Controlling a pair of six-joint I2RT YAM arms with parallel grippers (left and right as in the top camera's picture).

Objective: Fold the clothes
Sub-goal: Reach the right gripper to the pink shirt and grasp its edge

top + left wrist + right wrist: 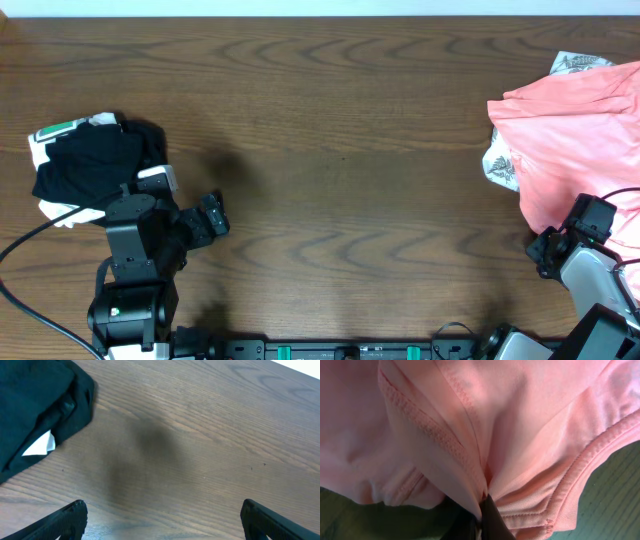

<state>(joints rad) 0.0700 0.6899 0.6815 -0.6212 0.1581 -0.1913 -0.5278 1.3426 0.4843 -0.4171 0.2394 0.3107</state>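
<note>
The right gripper carries the bunched shirt's corner outward and to the left in the overhead view to the table's bare middle next and lets go there.
The salmon-pink T-shirt (575, 130) lies bunched at the table's right edge. It rests on a white leaf-print garment (500, 165) that peeks out at its left and top. My right gripper (547, 250) is at the shirt's lower left corner. In the right wrist view it (482, 505) is shut on a fold of the pink fabric (520, 420) beside a stitched hem. A black-and-white bundle (95, 160) sits at the far left. My left gripper (213, 216) hangs open just right of the bundle, its fingers wide apart over bare wood (162, 510), with the bundle (35, 405) at upper left.
The brown wooden table (340, 120) stretches between the two garment piles. A black cable (30, 240) runs across the lower left corner by the left arm's base. The table's far edge runs along the top of the overhead view.
</note>
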